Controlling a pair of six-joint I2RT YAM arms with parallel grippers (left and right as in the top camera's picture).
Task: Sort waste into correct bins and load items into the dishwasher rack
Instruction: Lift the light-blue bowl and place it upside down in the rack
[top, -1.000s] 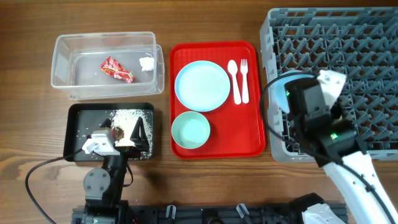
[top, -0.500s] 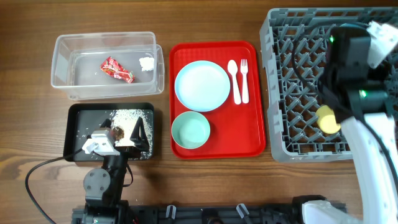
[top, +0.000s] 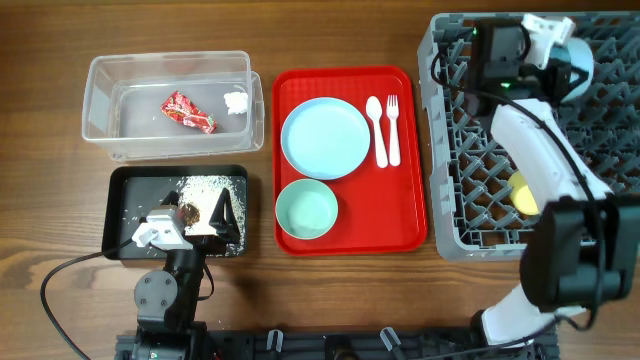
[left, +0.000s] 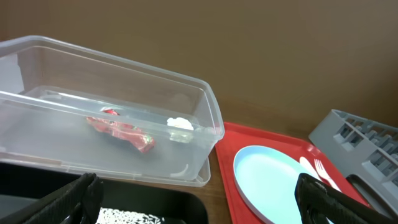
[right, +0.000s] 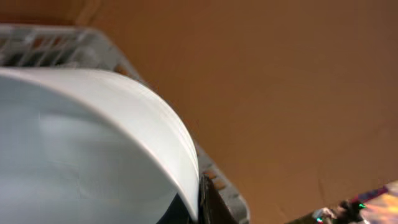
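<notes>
The light-blue bowl goes down with my right gripper next, then on edge into the far part of the grey dishwasher rack.
My right gripper (top: 562, 42) is over the far right part of the grey dishwasher rack (top: 470, 232) and is shut on the small light-blue bowl (top: 581, 70). In the right wrist view the light-blue bowl fills the left, on edge, with my finger (right: 205, 202) on its rim. A yellow cup (top: 525, 192) lies in the rack. The pale blue plate (top: 325, 138), green bowl (top: 307, 210), white spoon (top: 377, 130) and fork (top: 393, 130) are on the red tray (top: 410, 215). My left gripper (top: 215, 213) is open over the black tray (top: 120, 215).
The clear tub (top: 100, 100) holds the red wrapper (top: 188, 112) and the tissue wad (top: 236, 102). Rice and brown scraps (top: 203, 187) lie in the black tray. The left wrist view shows the tub (left: 205, 124), wrapper (left: 121, 130), plate (left: 273, 180) and open gripper (left: 202, 205).
My right arm has swung from the middle of the rack's left side to its far right part, carrying the light-blue bowl. The yellow cup now shows in the rack. The left arm has not moved.
</notes>
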